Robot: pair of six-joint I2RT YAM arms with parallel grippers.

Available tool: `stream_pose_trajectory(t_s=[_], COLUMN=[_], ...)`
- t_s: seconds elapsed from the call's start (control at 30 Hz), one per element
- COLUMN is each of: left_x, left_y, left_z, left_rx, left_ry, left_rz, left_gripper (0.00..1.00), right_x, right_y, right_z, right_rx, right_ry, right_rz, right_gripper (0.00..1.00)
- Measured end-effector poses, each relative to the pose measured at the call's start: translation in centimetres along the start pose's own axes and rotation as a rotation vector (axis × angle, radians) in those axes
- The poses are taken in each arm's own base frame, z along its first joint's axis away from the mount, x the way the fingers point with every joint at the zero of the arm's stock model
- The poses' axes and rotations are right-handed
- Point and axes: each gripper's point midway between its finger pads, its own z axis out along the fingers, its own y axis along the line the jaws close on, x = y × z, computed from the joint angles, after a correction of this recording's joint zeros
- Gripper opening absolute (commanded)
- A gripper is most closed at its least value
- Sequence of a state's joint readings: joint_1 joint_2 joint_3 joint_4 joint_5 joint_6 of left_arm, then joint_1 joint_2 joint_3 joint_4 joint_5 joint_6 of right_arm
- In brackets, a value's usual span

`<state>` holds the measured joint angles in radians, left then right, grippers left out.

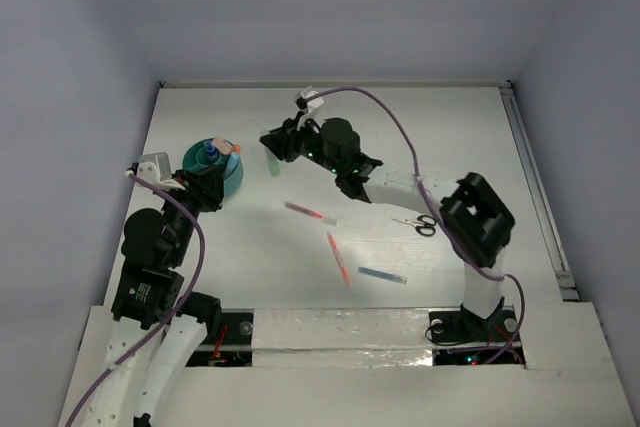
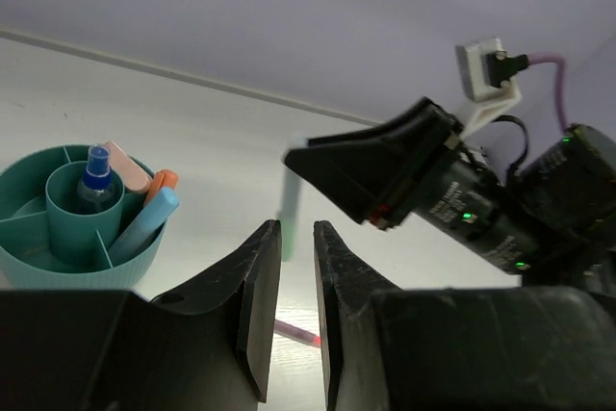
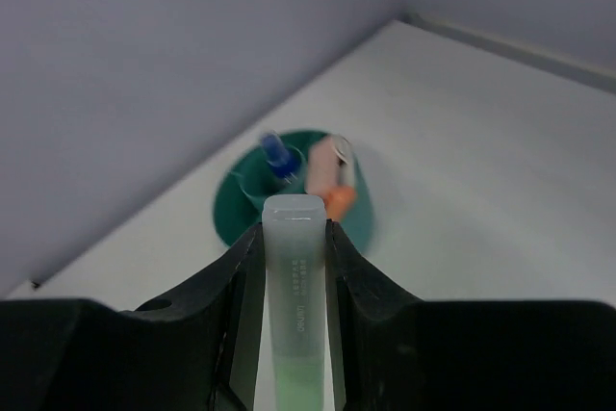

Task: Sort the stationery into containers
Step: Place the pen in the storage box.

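The green marker should go to the left in the top view, to the teal pot (image 1: 228,185) with other markers. My right gripper should carry it there and release it inside.
My right gripper (image 3: 294,230) is shut on a green marker with a frosted cap (image 3: 295,286) and holds it above the table, right of the round teal pot (image 1: 228,185). In the top view that marker (image 1: 274,163) hangs from the right gripper (image 1: 272,147). The pot (image 2: 58,257) holds a blue-capped tube (image 2: 97,166), a pink piece (image 2: 130,165), an orange marker (image 2: 160,183) and a blue marker (image 2: 144,223). My left gripper (image 2: 297,228) sits beside the pot with a narrow gap between its jaws and nothing in it.
On the table lie a pink pen (image 1: 308,212), an orange pen (image 1: 339,257), a blue pen (image 1: 382,275) and small black-handled scissors (image 1: 421,224). The right arm's elbow (image 1: 478,212) stands to the right of the scissors. Walls close the table at the back and sides.
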<state>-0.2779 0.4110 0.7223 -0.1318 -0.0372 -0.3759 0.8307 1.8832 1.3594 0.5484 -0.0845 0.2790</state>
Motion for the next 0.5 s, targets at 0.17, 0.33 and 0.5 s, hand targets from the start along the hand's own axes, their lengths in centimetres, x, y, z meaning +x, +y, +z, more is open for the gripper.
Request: stream_pose_trajectory(t_s=[0.17, 0.33, 0.5], left_x=[-0.1, 0.1, 0.2], left_y=[0.2, 0.3, 0.4], left_z=[0.0, 0.2, 0.3], left_rx=[-0.007, -0.013, -0.016], left_ry=[-0.003, 0.004, 0.009], left_rz=[0.000, 0.002, 0.002], left_gripper=[0.18, 0.18, 0.17], right_x=[0.1, 0.1, 0.4], right_y=[3.5, 5.3, 6.4], right_z=[4.9, 8.2, 10.6], right_rx=[-0.192, -0.306, -0.360], right_ry=[-0.133, -0.209, -0.238], right_rz=[0.102, 0.146, 0.137], right_gripper=[0.00, 0.00, 0.00])
